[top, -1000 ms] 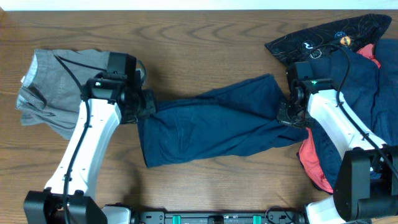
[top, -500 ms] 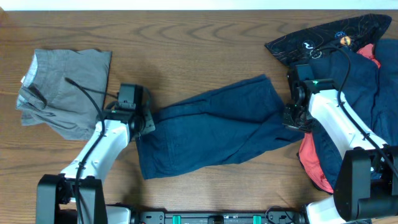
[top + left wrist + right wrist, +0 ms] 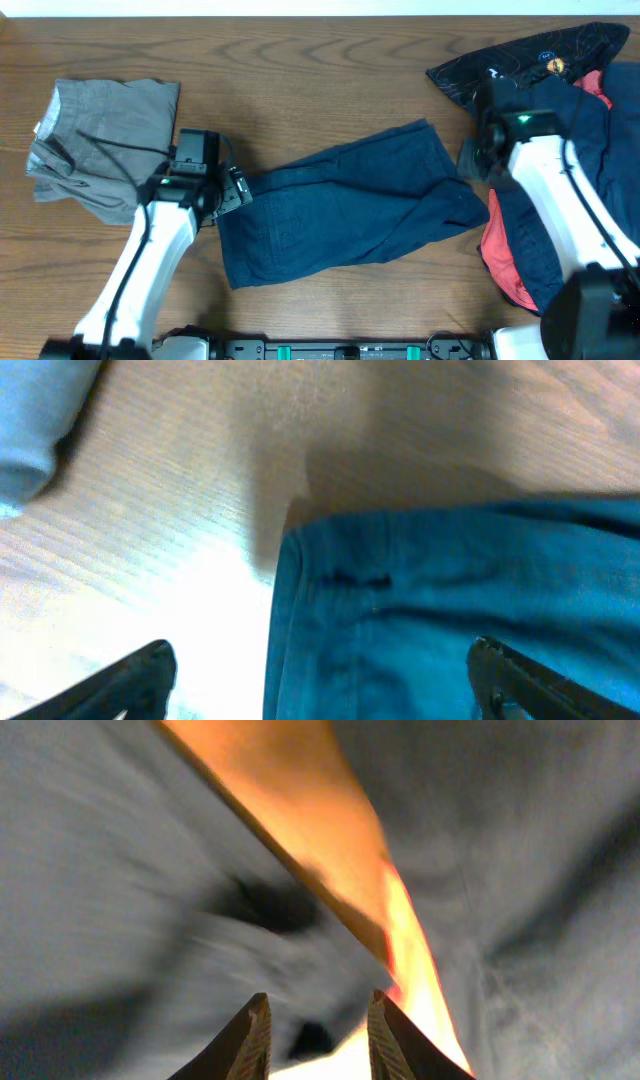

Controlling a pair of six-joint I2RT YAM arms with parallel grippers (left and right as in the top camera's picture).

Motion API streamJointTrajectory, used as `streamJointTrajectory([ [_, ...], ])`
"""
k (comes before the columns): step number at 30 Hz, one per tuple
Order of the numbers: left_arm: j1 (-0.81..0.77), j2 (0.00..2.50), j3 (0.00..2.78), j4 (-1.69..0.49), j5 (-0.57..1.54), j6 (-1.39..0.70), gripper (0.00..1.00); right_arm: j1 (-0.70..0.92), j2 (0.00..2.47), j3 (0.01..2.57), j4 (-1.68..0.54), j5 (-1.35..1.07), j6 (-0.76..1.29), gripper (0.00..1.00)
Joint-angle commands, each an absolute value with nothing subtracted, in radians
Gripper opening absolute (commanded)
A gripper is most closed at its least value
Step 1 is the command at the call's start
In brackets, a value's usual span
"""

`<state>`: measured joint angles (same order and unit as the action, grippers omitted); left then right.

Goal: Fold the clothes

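Note:
The trousers' hemmed edge (image 3: 231, 221) (image 3: 292, 668) lies below, between the open fingers, so my left gripper comes down next, one finger either side, and closes on the fabric.
The navy trousers (image 3: 340, 205) lie folded across the middle of the table. My left gripper (image 3: 238, 190) hovers at their left end, jaws wide open. In the left wrist view the trousers' hemmed edge (image 3: 300, 590) runs under my left gripper (image 3: 322, 680), and neither finger touches it. My right gripper (image 3: 470, 158) is off the trousers' right end, beside the black printed garment (image 3: 530, 55). The right wrist view is blurred: the right gripper (image 3: 318, 1035) stands a little open with nothing in it, over dark cloth and a strip of table.
A grey garment (image 3: 100, 140) lies folded at the far left. At the right edge a pile holds another navy garment (image 3: 590, 130) and a red one (image 3: 500, 255). Bare wooden table (image 3: 300, 60) runs along the back.
Both grippers have opened and let go of the trousers, which now lie flat. The left gripper came toward the front edge. The right gripper has lifted toward the back.

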<state>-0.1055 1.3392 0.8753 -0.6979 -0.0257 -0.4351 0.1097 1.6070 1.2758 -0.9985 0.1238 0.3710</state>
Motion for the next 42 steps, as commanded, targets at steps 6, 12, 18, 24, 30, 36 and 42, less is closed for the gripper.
streamJointTrajectory([
  [6, -0.1, 1.35, 0.819, -0.728, 0.129, -0.521, 0.96, 0.18, 1.583, 1.315, -0.945, -0.361, 0.117, 0.29],
  [12, -0.1, 1.436, 0.714, -0.625, 0.21, -0.502, 0.96, 0.318, 1.642, 1.242, -0.904, -0.396, 0.103, 0.3],
  [18, -0.1, 1.529, 0.665, -0.577, 0.21, -0.503, 0.96, 0.424, 1.694, 1.18, -0.828, -0.396, 0.138, 0.3],
  [24, -0.101, 1.585, 0.64, -0.51, 0.272, -0.491, 0.55, 0.484, 1.755, 1.148, -0.793, -0.329, 0.155, 0.31],
  [30, -0.099, 1.581, 0.654, -0.544, 0.273, -0.458, 0.06, 0.5, 1.863, 1.147, -0.793, -0.33, 0.164, 0.31],
  [36, -0.068, 1.525, 0.831, -0.784, 0.28, -0.387, 0.06, 0.53, 1.98, 1.147, -0.773, -0.479, 0.153, 0.3],
  [42, -0.068, 1.45, 1.062, -0.958, 0.37, -0.355, 0.06, 0.623, 2.049, 1.147, -0.682, -0.608, 0.141, 0.31],
])
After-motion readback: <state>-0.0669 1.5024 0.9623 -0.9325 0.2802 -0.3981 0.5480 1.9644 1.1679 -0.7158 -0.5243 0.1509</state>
